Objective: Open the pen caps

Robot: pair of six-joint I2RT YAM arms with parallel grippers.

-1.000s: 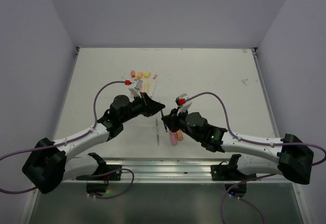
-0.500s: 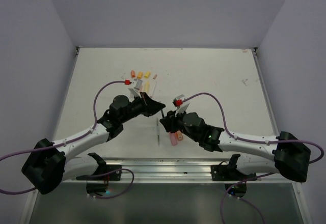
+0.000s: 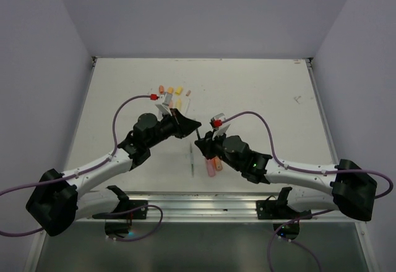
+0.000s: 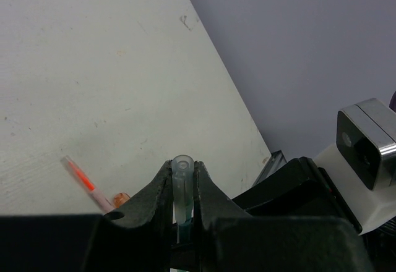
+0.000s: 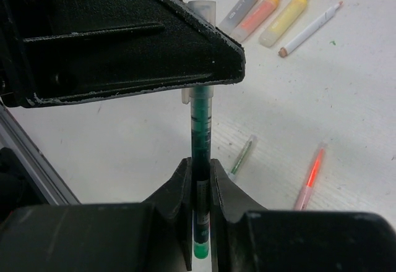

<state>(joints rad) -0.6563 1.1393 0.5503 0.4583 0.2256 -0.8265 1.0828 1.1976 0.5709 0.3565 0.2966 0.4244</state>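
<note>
Loose caps lie in a row on the tabletop. My left gripper needs to move outward off the pen's body next, then down to the bare tabletop (image 3: pixel 195 92) beside the small brown cap.
A thin green pen (image 5: pixel 200 130) hangs in the air between my two grippers. My right gripper (image 5: pixel 199 164) is shut on its dark green barrel. My left gripper (image 4: pixel 183 168) is shut on the pen's slim pale cap (image 4: pixel 182 162), which still sits on the barrel; its black finger (image 5: pixel 124 43) covers most of the cap. In the top view the left gripper (image 3: pixel 189 127) and right gripper (image 3: pixel 199 143) meet tip to tip above the table's middle. Loose orange and yellow caps (image 3: pixel 170 90) lie in a row farther back.
Uncapped grey, orange and yellow highlighters (image 5: pixel 260 17) and a white pen (image 5: pixel 309 31) lie beyond the grippers. A thin green pen (image 5: pixel 241 156) and a thin orange pen (image 5: pixel 311 176) rest on the table below. Pink and orange highlighters (image 3: pixel 213 167) lie under the right arm.
The right arm has edged a little left toward the left gripper, and the left gripper has shifted slightly toward the far side. Both keep their hold on the green pen.
</note>
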